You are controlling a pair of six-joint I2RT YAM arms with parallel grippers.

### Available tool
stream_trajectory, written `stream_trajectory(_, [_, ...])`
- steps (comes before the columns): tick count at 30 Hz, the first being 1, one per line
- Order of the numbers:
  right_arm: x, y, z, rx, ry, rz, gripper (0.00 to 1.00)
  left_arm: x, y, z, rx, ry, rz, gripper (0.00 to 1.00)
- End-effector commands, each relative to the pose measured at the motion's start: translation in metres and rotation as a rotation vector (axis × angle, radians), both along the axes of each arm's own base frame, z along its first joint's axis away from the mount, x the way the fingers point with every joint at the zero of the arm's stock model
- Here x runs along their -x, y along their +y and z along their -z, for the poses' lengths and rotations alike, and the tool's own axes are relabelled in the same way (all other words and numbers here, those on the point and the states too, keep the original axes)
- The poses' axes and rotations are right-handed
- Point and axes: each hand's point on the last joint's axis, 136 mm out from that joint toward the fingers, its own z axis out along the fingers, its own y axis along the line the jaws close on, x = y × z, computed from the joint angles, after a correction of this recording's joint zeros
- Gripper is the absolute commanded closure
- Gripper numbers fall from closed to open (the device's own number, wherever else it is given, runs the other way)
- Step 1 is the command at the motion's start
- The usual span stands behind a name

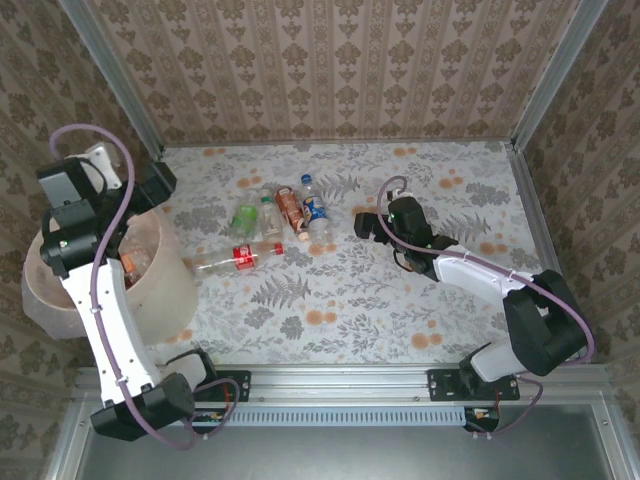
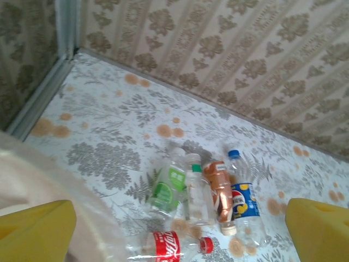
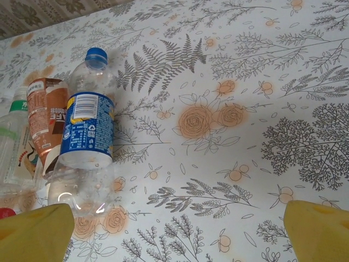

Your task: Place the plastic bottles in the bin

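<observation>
My right gripper moves across only bare table toward the blue-labelled bottle next, then down over the bottle's clear base [image 1: 321, 230] [image 3: 82, 188] beside its label.
Several plastic bottles lie side by side mid-table: a green-labelled one [image 1: 244, 218] [image 2: 166, 188], a clear one [image 2: 195, 191], a brown-labelled one [image 2: 218, 191] [image 3: 46, 117] and a blue-labelled one [image 1: 316, 210] [image 3: 87, 131]. A red-labelled bottle [image 1: 235, 258] [image 2: 163, 245] lies crosswise nearer the bin [image 1: 165, 285]. My left gripper [image 1: 155, 185] [image 2: 177, 234] hangs open above the bin's far rim, holding nothing. My right gripper [image 1: 368, 226] [image 3: 177, 234] stands open just right of the blue bottle, with bare table between its fingers.
The pink-beige bin stands at the table's left front, with something orange [image 1: 132, 262] showing inside it. Patterned walls and metal corner posts [image 1: 540, 80] close in the table. The floral cloth [image 1: 420, 290] right of the bottles is open room.
</observation>
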Motion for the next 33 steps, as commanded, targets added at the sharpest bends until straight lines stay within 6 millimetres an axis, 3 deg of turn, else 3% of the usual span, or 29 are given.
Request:
stream_trajectory(1, [-0.005,0.006,-0.005,-0.023,0.006,-0.015,0.00,0.002,-0.022,-0.022,-0.023,-0.080,0.049,0.00])
stream_trajectory(9, [-0.003,0.024,-0.002,-0.046,0.020,-0.084,0.00,-0.009,-0.085,-0.014,-0.067,-0.064,0.207,0.00])
stream_trajectory(15, [-0.002,0.048,0.004,-0.048,0.052,-0.160,0.00,-0.017,-0.110,0.006,-0.095,-0.019,0.250,0.00])
stream_trajectory(25, [-0.013,0.104,0.035,-0.020,0.148,-0.227,0.00,-0.022,-0.126,0.025,-0.060,0.012,0.283,0.00])
stream_trajectory(33, [-0.032,0.128,0.065,0.075,0.244,-0.250,0.14,-0.017,-0.121,0.040,-0.086,0.042,0.265,0.00])
